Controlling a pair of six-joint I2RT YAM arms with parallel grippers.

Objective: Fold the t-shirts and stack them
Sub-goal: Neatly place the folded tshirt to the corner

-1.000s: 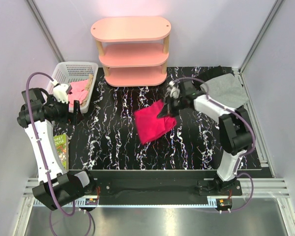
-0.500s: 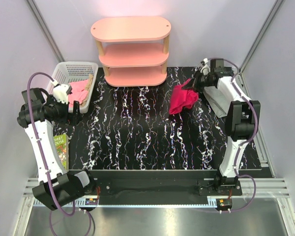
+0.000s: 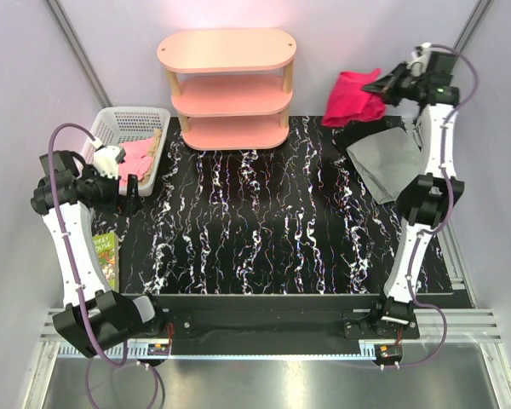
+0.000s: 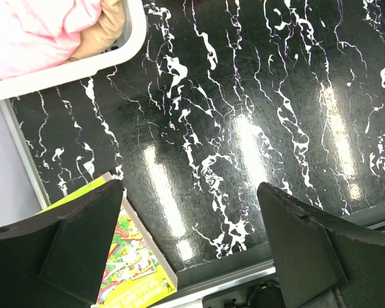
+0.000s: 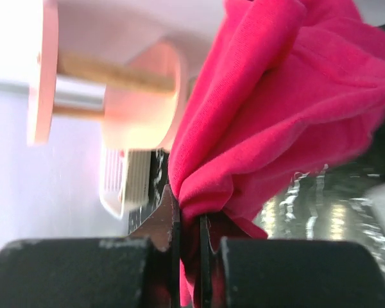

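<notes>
The crimson-red t-shirt is hanging from my right gripper. My right gripper should next carry it down and slightly back over the grey cloth [image 3: 386, 161].
My right gripper [image 3: 383, 87] is raised high at the far right, above the table's back edge, and is shut on the crimson-red t-shirt [image 3: 353, 96]. The shirt hangs bunched from the jaws and fills the right wrist view [image 5: 289, 109], pinched between the fingers. The light grey t-shirt [image 3: 389, 162] lies flat on the table at the far right, under the right arm. My left gripper [image 3: 131, 192] is open and empty at the left side of the table, beside the basket; the left wrist view shows its fingers [image 4: 77, 237] wide apart over bare table.
A pink three-tier shelf [image 3: 227, 88] stands at the back centre. A white basket [image 3: 157, 162] with pink cloth sits at the back left. A yellow picture book [image 3: 106, 256] lies at the left edge, also in the left wrist view [image 4: 131, 269].
My right gripper has lifted the red t-shirt from the middle of the table and carried it up and to the far right. The left arm has hardly moved.
</notes>
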